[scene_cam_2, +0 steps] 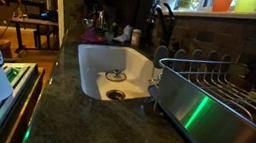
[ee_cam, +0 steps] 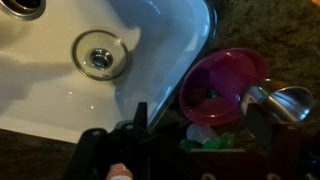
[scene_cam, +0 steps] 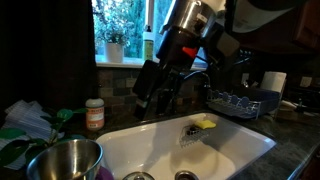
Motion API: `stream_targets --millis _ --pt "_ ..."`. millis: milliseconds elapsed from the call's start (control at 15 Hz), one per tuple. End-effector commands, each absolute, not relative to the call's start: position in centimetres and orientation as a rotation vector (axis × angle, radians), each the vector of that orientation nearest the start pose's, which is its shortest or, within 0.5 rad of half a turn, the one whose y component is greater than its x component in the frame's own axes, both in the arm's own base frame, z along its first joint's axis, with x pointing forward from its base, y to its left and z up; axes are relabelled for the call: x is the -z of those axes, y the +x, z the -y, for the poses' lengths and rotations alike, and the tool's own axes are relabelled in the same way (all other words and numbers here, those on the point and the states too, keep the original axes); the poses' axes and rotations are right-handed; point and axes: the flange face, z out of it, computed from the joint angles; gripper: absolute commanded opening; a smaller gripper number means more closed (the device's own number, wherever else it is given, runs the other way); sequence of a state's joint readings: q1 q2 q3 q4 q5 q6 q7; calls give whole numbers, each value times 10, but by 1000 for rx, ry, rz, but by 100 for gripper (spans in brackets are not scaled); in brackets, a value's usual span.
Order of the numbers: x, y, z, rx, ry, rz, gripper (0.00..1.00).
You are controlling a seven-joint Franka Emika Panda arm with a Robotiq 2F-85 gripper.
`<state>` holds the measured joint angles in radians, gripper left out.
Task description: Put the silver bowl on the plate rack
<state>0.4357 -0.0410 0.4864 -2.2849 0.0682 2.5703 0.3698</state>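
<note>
My gripper shifts toward the right in the wrist view and lowers onto the silver bowl's sink-side rim [scene_cam: 94,144] [ee_cam: 248,99] next, because the bowl lies below and off to that side.
The silver bowl [scene_cam: 65,160] stands upright on the dark counter at the near left of the sink. In the wrist view it [ee_cam: 290,98] shows at the right edge, partly behind a finger. The plate rack [scene_cam: 240,102] is a silver wire rack on the counter at the far side of the sink; it fills the foreground in an exterior view [scene_cam_2: 221,95]. My gripper [scene_cam: 152,108] hangs open and empty above the sink's edge, well away from the rack. In the wrist view its fingers [ee_cam: 200,128] are spread wide, with nothing between them.
The white sink [scene_cam: 230,150] has a drain [ee_cam: 100,55] and holds a yellow sponge [scene_cam: 205,123]. A magenta bowl [ee_cam: 225,85] sits next to the silver bowl. An orange bottle [scene_cam: 94,113], a leafy flower [scene_cam: 25,125] and a paper-towel roll [scene_cam: 272,82] stand around.
</note>
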Motion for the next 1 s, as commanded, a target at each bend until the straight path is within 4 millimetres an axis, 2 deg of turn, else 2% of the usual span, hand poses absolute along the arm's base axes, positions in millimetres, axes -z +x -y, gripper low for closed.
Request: stream_targets --millis 0,333,533,733,933 --pt "-385 331 -469 424 -2839 711 100" --pt "-390 337 -513 489 -2817 725 100" --pt "-379 336 -534 444 -2782 748 100" --pt "-368 336 -546 425 -2780 756 99" --pt "-361 339 -553 421 -2787 758 92"
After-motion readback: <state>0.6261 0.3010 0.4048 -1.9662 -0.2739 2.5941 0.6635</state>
